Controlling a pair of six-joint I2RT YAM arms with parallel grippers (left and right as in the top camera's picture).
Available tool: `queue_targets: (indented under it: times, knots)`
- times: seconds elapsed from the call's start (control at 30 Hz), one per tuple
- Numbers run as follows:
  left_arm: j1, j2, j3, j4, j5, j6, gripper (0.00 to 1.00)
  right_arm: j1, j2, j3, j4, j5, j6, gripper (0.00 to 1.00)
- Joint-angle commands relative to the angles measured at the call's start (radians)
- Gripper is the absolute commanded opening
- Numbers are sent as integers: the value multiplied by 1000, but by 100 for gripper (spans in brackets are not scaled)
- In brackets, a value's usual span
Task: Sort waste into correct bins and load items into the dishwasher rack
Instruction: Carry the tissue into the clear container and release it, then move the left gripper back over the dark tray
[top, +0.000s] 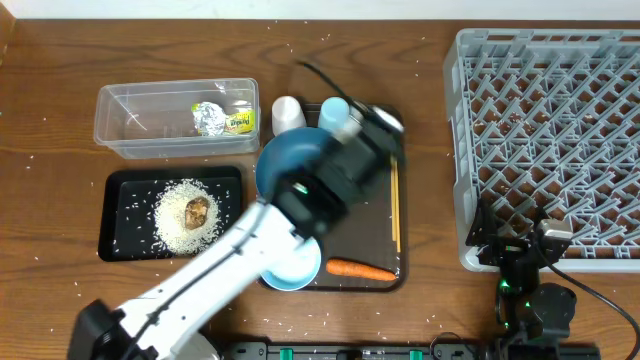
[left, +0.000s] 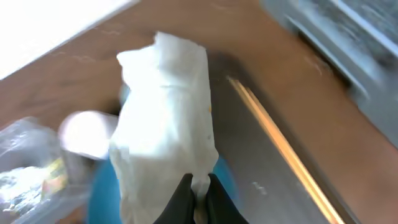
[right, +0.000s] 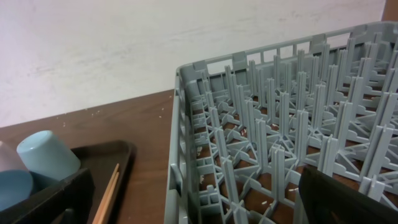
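My left gripper will swing left in the overhead view, over the clear tub, and release the paper wad (left: 165, 118), as the wrapper is already inside.
My left gripper (left: 199, 186) is shut on a crumpled white paper wad (left: 165, 118), held over the brown tray's back end (top: 375, 128). Below it lie the blue plate (top: 285, 160), the white cup (top: 287, 112), the light-blue cup (top: 335, 112) and the chopsticks (top: 396, 205). An orange carrot (top: 360, 269) and a pale bowl (top: 298, 270) sit at the tray's front. The clear tub (top: 130, 120) holds the wrapper (top: 222, 118). Rice (top: 175, 225) and a brown lump (top: 197, 211) lie in the black tray (top: 120, 200). My right gripper (right: 199, 205) stands open at the grey rack's (right: 280, 124) front-left corner.
The brown serving tray (top: 380, 240) lies between the bins and the rack (top: 550, 140). Loose rice grains are scattered over the wooden table (top: 60, 150). My left arm crosses the tray from the bottom left and hides part of the plate and bowl.
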Motion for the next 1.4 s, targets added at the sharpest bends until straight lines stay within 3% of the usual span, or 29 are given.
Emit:
queue_targets:
  times: [0.0, 0.07, 0.27, 0.4, 0.53, 0.67, 0.73, 1.2, 1.37]
  knots:
    - [173, -19, 5, 36, -58, -177, 6, -17, -1, -2, -4, 3, -6, 99]
    - [292, -16, 5, 65, -32, -316, 6, -17, -1, -2, -4, 3, -6, 99]
    - [626, 38, 3, 184, 262, -752, 6, -17, -1, -2, -4, 4, -6, 99]
    - [760, 108, 3, 306, 443, -911, 6, -17, -1, -2, -4, 3, -6, 99]
    - [826, 174, 3, 332, 521, -1067, 11, -17, -1, -2, -4, 3, -6, 99]
    - [843, 212, 3, 325, 544, -1080, 11, -17, -1, -2, -4, 3, -6, 99]
    - [843, 220, 3, 324, 545, -1081, 32, -17, -1, -2, -4, 3, -6, 99]
    - [843, 202, 3, 321, 665, -1069, 33, -17, -1, -2, -4, 3, -6, 99]
    - [843, 112, 3, 321, 805, -1021, 51, -17, -1, -2, -4, 3, -6, 99]
